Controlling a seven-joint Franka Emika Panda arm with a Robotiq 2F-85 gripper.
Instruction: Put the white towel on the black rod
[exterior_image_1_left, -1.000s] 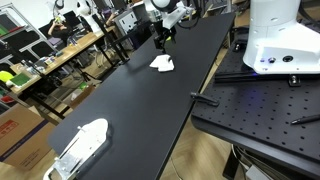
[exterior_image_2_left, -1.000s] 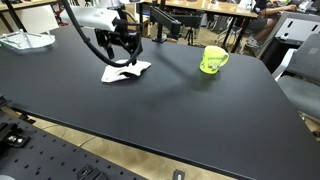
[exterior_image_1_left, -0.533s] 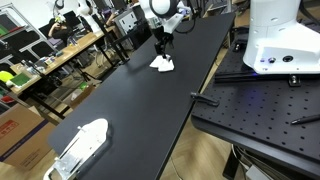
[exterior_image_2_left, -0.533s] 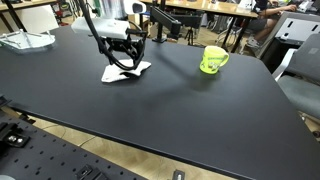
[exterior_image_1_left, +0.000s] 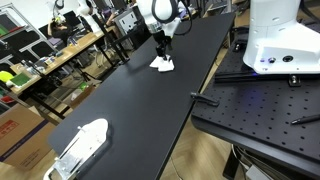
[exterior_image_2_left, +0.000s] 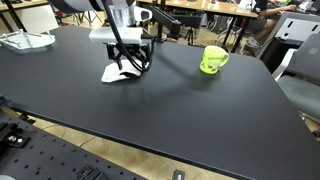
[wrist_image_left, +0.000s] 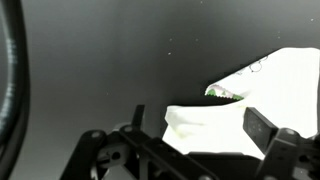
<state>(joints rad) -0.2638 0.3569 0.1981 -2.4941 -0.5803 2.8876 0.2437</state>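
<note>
The gripper moves outward and slightly down onto the white towel next and closes on it, because much of the towel still lies beyond my open fingers.
The white towel (exterior_image_1_left: 163, 65) lies crumpled on the black table (exterior_image_1_left: 150, 110), toward its far end; it also shows in an exterior view (exterior_image_2_left: 113, 75). My gripper (exterior_image_1_left: 159, 54) is low over the towel, fingers pointing down (exterior_image_2_left: 128, 66). In the wrist view the gripper (wrist_image_left: 198, 120) is open, one finger on each side of a fold of the towel (wrist_image_left: 285, 80). A thin black bar (exterior_image_1_left: 205, 98) sticks out at the table's edge by the perforated plate; I cannot tell whether it is the rod.
A green mug (exterior_image_2_left: 212, 60) stands on the table beside the towel. A white clear-lidded object (exterior_image_1_left: 80, 145) lies at the table's near end. A white machine base (exterior_image_1_left: 280, 40) stands on the perforated plate (exterior_image_1_left: 260, 110). Cluttered benches line the far side.
The arm has swung over the towel and come down, so the gripper now stands upright with its fingers around the towel. The towel has not moved.
</note>
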